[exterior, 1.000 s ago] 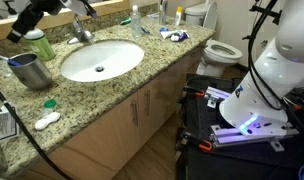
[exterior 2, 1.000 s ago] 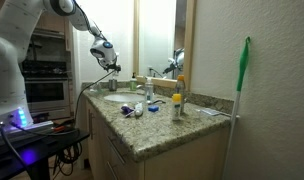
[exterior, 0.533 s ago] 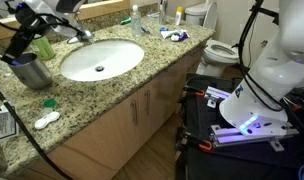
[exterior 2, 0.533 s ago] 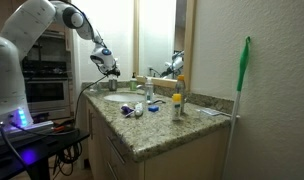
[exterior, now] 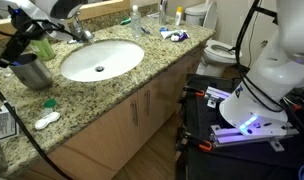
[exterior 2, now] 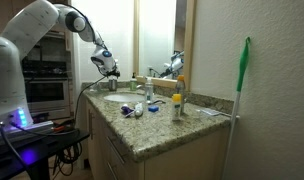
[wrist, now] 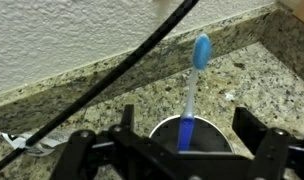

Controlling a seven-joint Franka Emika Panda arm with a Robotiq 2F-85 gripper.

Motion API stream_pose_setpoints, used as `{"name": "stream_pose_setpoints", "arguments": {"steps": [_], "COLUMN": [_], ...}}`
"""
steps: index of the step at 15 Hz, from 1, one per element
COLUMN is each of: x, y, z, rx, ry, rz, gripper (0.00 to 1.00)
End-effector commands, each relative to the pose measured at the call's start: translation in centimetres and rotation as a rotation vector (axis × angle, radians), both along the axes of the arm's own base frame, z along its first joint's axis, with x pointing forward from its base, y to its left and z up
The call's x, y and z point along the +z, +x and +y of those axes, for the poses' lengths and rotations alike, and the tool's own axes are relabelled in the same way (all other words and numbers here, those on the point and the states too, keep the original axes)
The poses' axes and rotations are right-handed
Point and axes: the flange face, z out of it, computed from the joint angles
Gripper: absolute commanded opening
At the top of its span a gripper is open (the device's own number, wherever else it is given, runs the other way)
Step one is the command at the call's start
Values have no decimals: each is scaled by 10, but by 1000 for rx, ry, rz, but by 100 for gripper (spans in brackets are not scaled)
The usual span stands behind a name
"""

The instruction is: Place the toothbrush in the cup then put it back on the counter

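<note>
My gripper moves next toward the toothbrush's blue head and will close around the toothbrush's pale neck on the wall side, clear of the cup [exterior: 32,72].
In the wrist view the toothbrush [wrist: 192,85] stands tilted in the grey metal cup [wrist: 214,132]. Its blue head points up and its pale neck runs into a blue handle inside the cup. My gripper [wrist: 187,128] hovers straight over the cup, open, with one finger on each side of the rim and clear of the brush. In an exterior view the gripper [exterior: 27,42] sits just above the cup [exterior: 32,72] at the far left of the speckled granite counter [exterior: 112,92]. In an exterior view the gripper [exterior 2: 107,66] is above the counter's far end; the cup is visible there.
A white oval sink [exterior: 102,60] lies right of the cup, with a green bottle [exterior: 47,46] behind it. A blue-and-white tube [exterior: 172,35] lies far along the counter. A black cable [wrist: 112,75] crosses the wall. Small white and green items [exterior: 47,118] lie near the front edge.
The arm moved left and down until the gripper sat over the cup. In the last half second it has kept coming down over the cup.
</note>
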Motion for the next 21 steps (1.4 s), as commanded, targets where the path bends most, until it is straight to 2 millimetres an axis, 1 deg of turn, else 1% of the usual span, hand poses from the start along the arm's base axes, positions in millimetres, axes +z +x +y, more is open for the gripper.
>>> {"name": "stream_pose_setpoints", "arguments": {"steps": [1, 2, 3, 7, 8, 9, 11, 12, 15, 16, 19, 20, 21], "x": [6, 8, 6, 7, 3, 0, -1, 0, -1, 2, 15, 22, 27], "y": [21, 26, 13, 14, 14, 14, 15, 15, 15, 14, 15, 16, 16], "z": [8, 8, 9, 10, 9, 9, 11, 12, 14, 13, 8, 5, 2], "rx": [-31, -47, -15, -17, -17, -19, -12, -11, -9, -14, -24, -29, -37], "ry": [-9, -15, 0, 0, 5, 5, 11, 16, 17, 12, -1, -11, -17], "rz": [-42, -53, -28, -32, -24, -21, -24, -25, -25, -30, -58, -72, -83], "gripper": [100, 100, 100, 100, 75, 72, 60, 52, 32, 24, 5, 0, 0]}}
